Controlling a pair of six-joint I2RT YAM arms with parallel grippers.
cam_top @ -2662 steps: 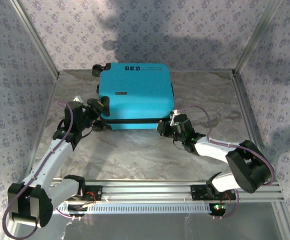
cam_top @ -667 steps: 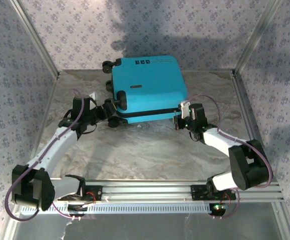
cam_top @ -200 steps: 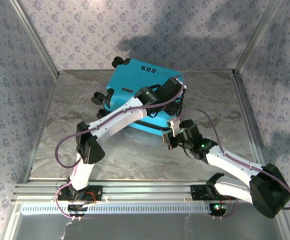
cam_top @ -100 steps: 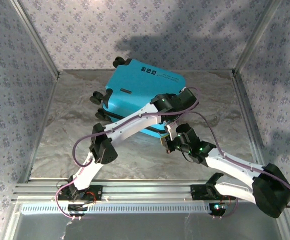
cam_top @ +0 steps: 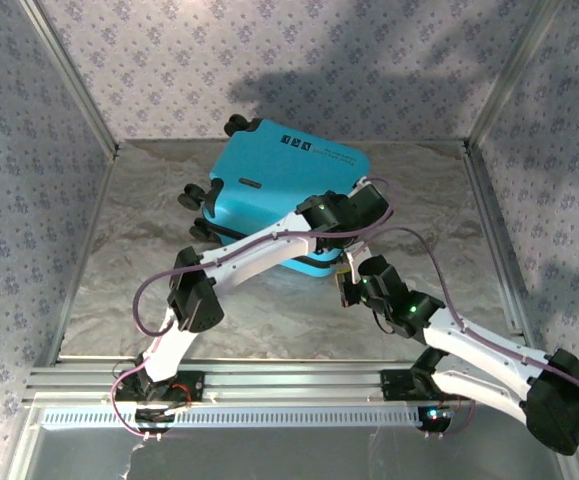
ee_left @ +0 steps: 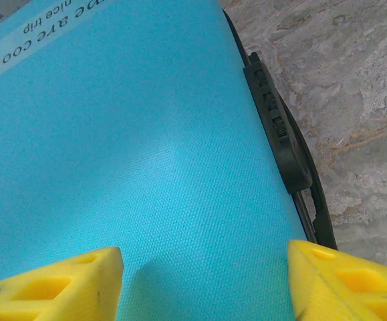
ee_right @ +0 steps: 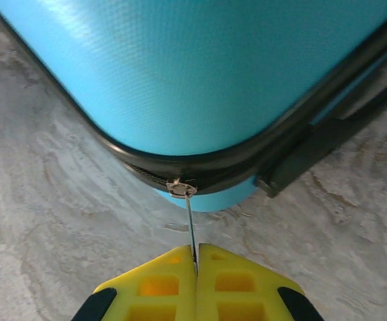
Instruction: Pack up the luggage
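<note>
The slider [ee_right: 182, 188] is at the luggage's near corner. I will move my right gripper outward beside the luggage's lock side [ee_right: 343, 114] next and so let go of the slider's pull.
The turquoise luggage [cam_top: 279, 175] lies flat on the marble table, closed, with its black wheels [cam_top: 194, 196] at the left. My left gripper [cam_top: 367, 203] rests over the lid's near right corner. In the left wrist view it [ee_left: 203, 287] is open, yellow fingers [ee_left: 53, 284] spread wide above the turquoise shell [ee_left: 146, 154], next to a black side lock [ee_left: 277, 127]. My right gripper [cam_top: 352, 285] sits just off the near right corner. In the right wrist view it [ee_right: 196, 257] is shut on the thin metal zipper pull [ee_right: 190, 221], which hangs from the slider [ee_right: 182, 188] on the black zipper band.
Patterned fabric walls and aluminium posts [cam_top: 69, 75] enclose the table on three sides. A metal rail [cam_top: 299, 385] with the arm bases runs along the near edge. Bare marble [cam_top: 119, 270] lies left and in front of the luggage.
My left gripper has slid from the left side of the luggage to its near right corner. My right gripper has moved slightly right along the corner, still holding the zipper pull.
</note>
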